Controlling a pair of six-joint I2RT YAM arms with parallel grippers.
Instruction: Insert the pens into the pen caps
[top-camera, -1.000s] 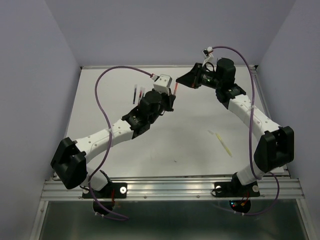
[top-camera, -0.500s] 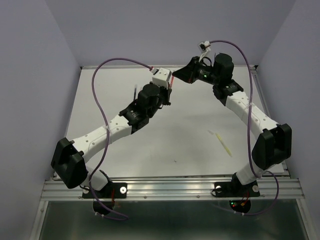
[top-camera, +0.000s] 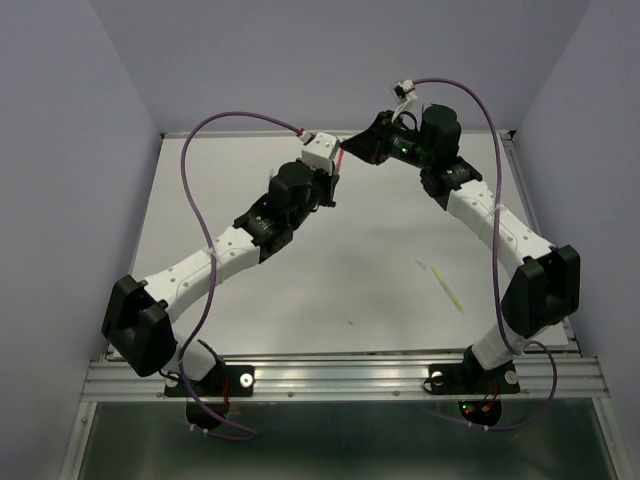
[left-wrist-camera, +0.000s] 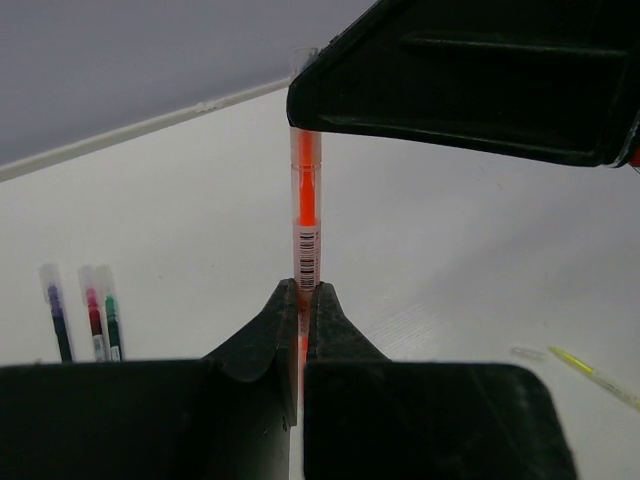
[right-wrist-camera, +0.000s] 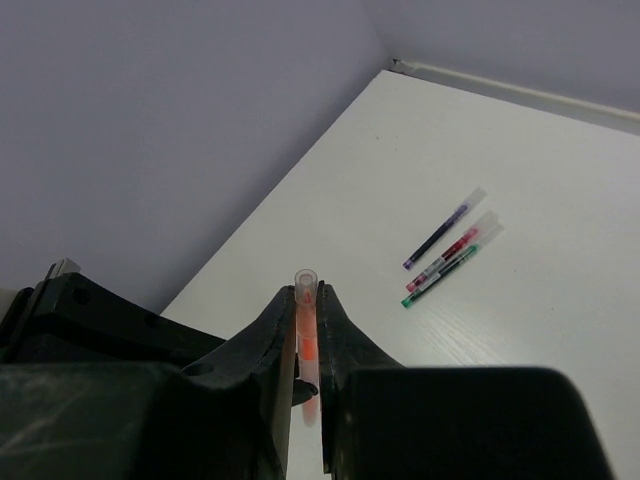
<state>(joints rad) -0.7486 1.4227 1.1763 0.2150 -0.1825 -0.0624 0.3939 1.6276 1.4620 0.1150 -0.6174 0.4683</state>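
Observation:
I will move my left gripper down to the left in the top view, onto the bare tabletop (left-wrist-camera: 142, 322) beside the green pen, and let go of the orange pen (left-wrist-camera: 306, 190), because its tip has a cap on.
My left gripper (left-wrist-camera: 303, 290) (top-camera: 334, 176) is shut on the orange pen (left-wrist-camera: 306, 190) (top-camera: 342, 158), which it holds in the air over the back of the table. The pen's far end sits inside a clear pen cap (right-wrist-camera: 305, 285). My right gripper (right-wrist-camera: 307, 292) (top-camera: 348, 151) is shut on that cap and a stretch of the pen shows between the two grippers. Three capped pens lie side by side on the table: blue (left-wrist-camera: 55, 320) (right-wrist-camera: 440, 232), dark red (left-wrist-camera: 92, 315) (right-wrist-camera: 452, 250) and green (left-wrist-camera: 111, 322) (right-wrist-camera: 455, 265). The pale yellow pen (top-camera: 451, 291) (left-wrist-camera: 600, 376) lies uncapped, with its loose cap (top-camera: 422, 264) (left-wrist-camera: 527, 353) just beyond its tip.
The white table (top-camera: 380, 270) is walled by grey panels at the back and on both sides. Purple cables (top-camera: 200, 200) loop above both arms. In the top view the left arm (top-camera: 230, 255) hides the three capped pens.
Both grippers have risen and moved toward the back wall with the orange pen between them. The stretch of pen showing between them has shortened. The left arm now covers the three capped pens.

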